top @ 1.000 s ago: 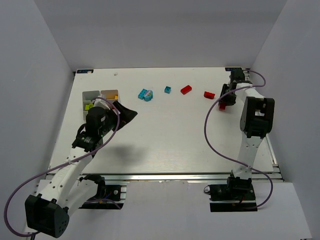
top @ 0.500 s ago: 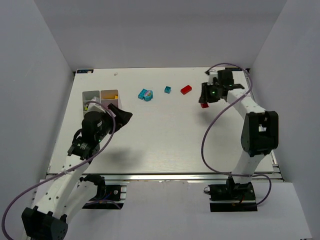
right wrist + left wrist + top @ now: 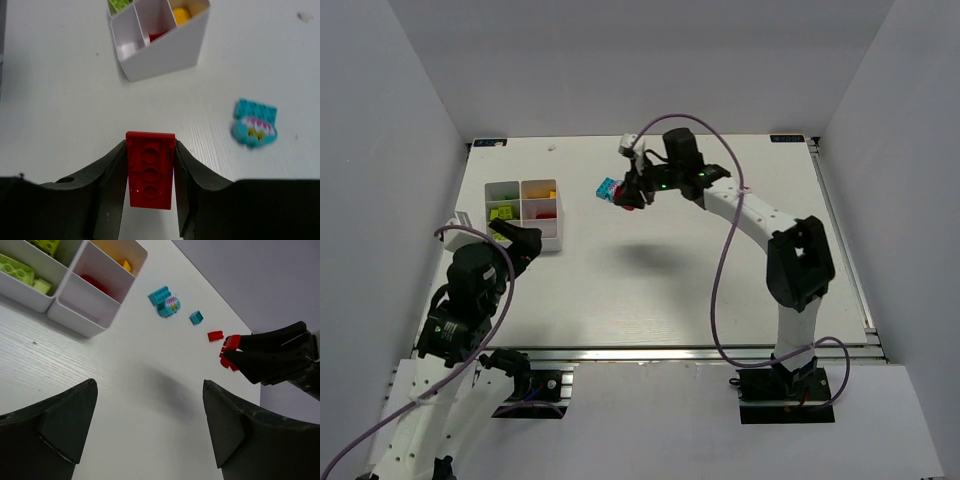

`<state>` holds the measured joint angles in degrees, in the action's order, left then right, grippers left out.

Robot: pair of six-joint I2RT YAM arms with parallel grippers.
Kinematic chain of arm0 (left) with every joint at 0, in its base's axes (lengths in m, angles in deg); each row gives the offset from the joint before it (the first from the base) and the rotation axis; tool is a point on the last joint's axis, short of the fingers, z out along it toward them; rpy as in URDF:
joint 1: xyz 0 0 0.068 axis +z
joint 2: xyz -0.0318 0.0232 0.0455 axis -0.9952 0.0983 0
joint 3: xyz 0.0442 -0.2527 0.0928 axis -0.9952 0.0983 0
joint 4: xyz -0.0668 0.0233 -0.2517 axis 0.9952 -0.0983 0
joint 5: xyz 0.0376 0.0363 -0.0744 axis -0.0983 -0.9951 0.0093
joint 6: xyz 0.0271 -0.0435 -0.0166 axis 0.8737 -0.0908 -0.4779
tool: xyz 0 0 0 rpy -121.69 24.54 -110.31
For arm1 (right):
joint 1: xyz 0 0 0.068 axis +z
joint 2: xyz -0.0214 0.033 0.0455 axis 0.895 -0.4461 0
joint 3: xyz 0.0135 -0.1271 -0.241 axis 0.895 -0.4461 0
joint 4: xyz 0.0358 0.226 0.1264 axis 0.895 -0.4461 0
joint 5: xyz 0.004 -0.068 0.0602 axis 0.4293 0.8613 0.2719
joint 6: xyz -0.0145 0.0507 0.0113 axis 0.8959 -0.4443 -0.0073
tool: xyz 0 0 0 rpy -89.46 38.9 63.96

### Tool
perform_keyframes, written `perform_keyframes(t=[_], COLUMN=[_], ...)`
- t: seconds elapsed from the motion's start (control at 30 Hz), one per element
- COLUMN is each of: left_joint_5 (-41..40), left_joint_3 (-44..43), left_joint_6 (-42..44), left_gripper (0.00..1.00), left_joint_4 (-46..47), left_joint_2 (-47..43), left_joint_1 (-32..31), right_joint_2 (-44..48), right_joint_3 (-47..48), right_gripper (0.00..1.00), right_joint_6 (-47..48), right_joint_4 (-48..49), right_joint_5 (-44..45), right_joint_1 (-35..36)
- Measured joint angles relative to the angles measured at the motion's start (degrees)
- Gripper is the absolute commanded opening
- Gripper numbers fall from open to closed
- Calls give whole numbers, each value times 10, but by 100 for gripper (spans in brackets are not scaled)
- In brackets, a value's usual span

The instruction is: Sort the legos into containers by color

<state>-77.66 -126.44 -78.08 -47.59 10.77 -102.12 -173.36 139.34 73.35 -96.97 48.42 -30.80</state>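
The section of the tray beside the yellow one has red in it, so my right gripper needs to move over that section next, to the left in the top view, and release the red lego.
My right gripper (image 3: pixel 631 196) is shut on a red lego (image 3: pixel 150 170) and holds it above the table, just right of a cyan lego cluster (image 3: pixel 609 189). The white compartment tray (image 3: pixel 520 183) stands at the far left, with lime, yellow and red legos inside. My left gripper (image 3: pixel 515 240) is open and empty at the tray's near edge. The left wrist view shows the tray (image 3: pixel 80 320), the cyan cluster (image 3: pixel 165 300), a small cyan lego (image 3: pixel 196 317), a loose red lego (image 3: pixel 215 336) and the held red lego (image 3: pixel 229 354). The tray (image 3: pixel 165 55) lies ahead in the right wrist view.
The right arm reaches across the far middle of the table and hides the small cyan and loose red legos in the top view. Grey walls enclose the table on three sides. The cyan lego cluster (image 3: pixel 254 125) lies left of the held lego.
The right arm swung from the far right to the far middle, carrying the red lego. The left arm drew back toward the near left, uncovering the tray.
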Motion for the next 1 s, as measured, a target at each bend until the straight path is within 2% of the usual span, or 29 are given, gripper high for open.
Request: perform_keyframes(t=[0.1,0.37,0.7,0.83,1.0], left_joint_5=[-31,-73,-84,-83,-82], left_joint_3=[-40,-106,-128,-129,-135], left_joint_6=[-4,-6,-6,-9,-13], left_gripper=[95,96,97,97,97], left_joint_4=[-50,-137,-177,-191,-212], left_joint_2=[-8,-12,-12,-12,-14], left_joint_1=[0,0,0,0,0], right_joint_2=[-68,-198,-264,-328,-382], right_joint_3=[86,229,245,292,328], right_gripper=[0,0,0,0,0], right_joint_6=[2,-32,-63,-82,-86], right_joint_4=[16,81,243,327,367], right_joint_5=[-8,-2,45,75,106], right_joint_1=[41,104,156,174,180])
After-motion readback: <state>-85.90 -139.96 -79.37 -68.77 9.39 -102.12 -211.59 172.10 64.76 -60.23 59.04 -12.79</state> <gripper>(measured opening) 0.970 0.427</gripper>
